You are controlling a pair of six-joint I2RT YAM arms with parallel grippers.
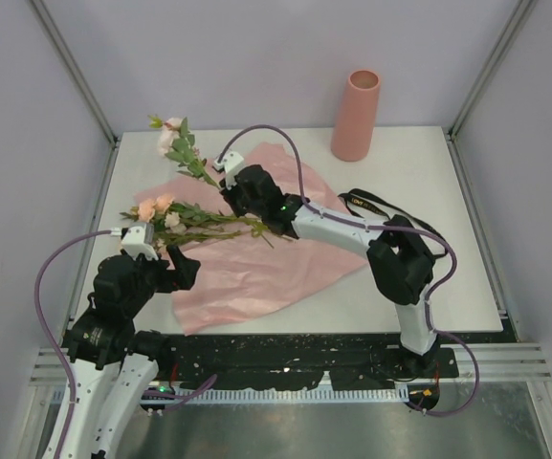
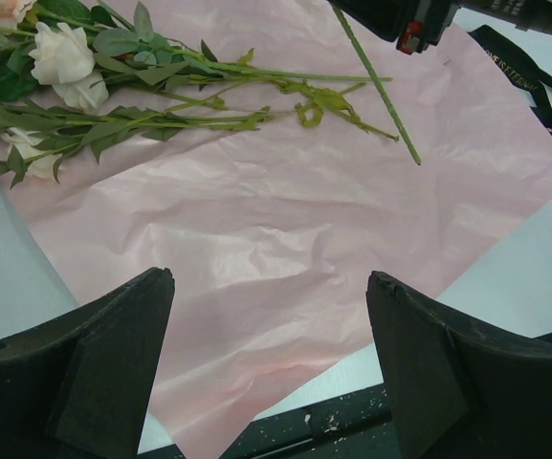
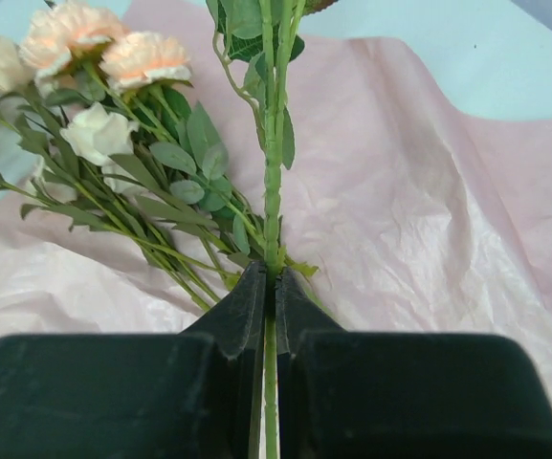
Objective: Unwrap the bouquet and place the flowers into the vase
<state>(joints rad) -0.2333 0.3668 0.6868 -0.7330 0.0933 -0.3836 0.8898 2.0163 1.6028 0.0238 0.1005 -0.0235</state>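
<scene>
Next I need to lift my right gripper outward, tip the rose's stem upright, lower it into the vase's opening and release it, as the vase stands outward of my gripper.
The bouquet lies unwrapped: its pink paper is spread flat on the table. Several pale pink and peach flowers rest on the sheet's left part. My right gripper is shut on the green stem of one rose, which points up and to the far left, its stem clear of the pile. In the right wrist view the stem runs straight between the closed fingers. My left gripper hangs open over the paper's near corner, nothing between its fingers. The salmon-pink vase stands upright at the back right.
A black ribbon lies on the table by the paper's right edge, under my right arm. The table's near edge borders a black rail, and grey walls close in the left, back and right sides.
</scene>
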